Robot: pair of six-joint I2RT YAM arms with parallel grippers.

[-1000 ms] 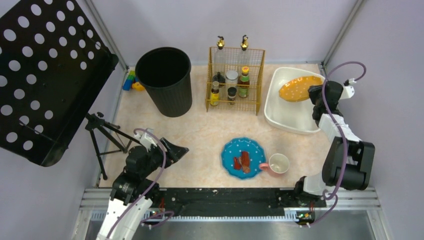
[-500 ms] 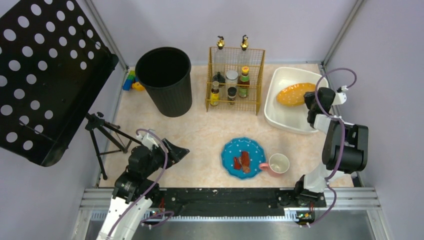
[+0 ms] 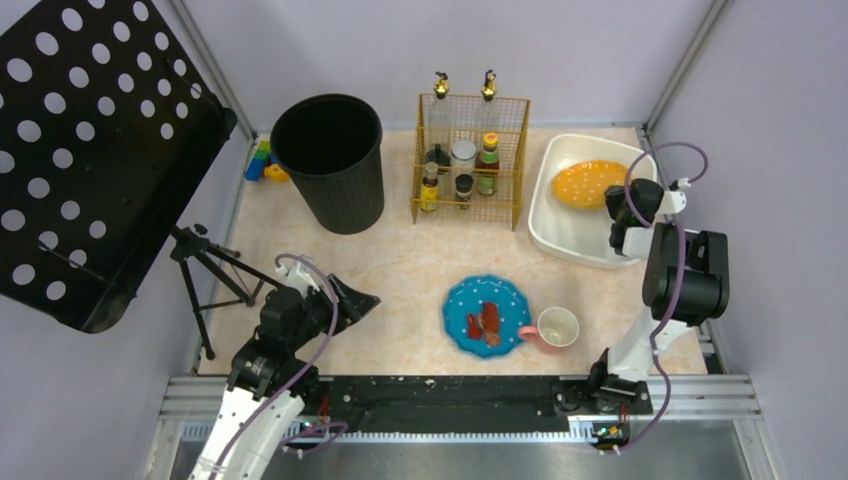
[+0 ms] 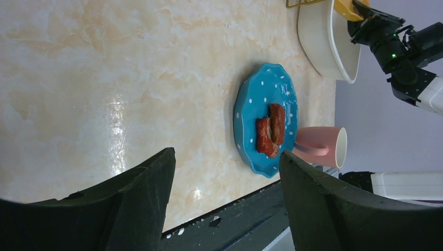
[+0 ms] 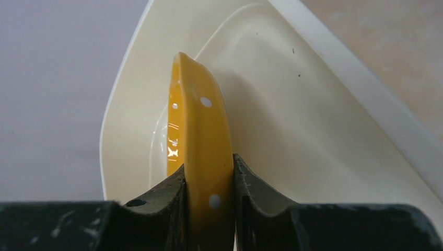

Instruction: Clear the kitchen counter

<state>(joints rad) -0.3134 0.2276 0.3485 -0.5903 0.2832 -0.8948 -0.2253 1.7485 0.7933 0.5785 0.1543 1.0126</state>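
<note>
My right gripper holds the yellow dotted plate and will next move it slightly down and away from my base toward the white tub's bottom (image 5: 260,119), then open.
My right gripper (image 3: 618,203) is shut on the rim of a yellow dotted plate (image 3: 588,184) and holds it inside the white tub (image 3: 560,235). In the right wrist view the plate (image 5: 201,136) is clamped edge-on between my fingers (image 5: 167,196) over the tub (image 5: 292,104). A blue dotted plate (image 3: 487,314) with red-brown food (image 3: 485,323) lies on the beige marbled kitchen counter (image 3: 400,270), a pink mug (image 3: 555,328) touching its right side. My left gripper (image 3: 355,298) is open and empty, low over the counter, left of the blue plate (image 4: 266,120).
A black bin (image 3: 332,160) stands at the back left. A yellow wire rack (image 3: 470,160) holds several bottles and jars. Small coloured blocks (image 3: 262,160) lie by the bin. A black tripod (image 3: 205,270) with a perforated panel (image 3: 90,150) stands at the left.
My right gripper has lowered the yellow plate deeper into the white tub and pulled back toward the near side. The left arm has barely moved.
</note>
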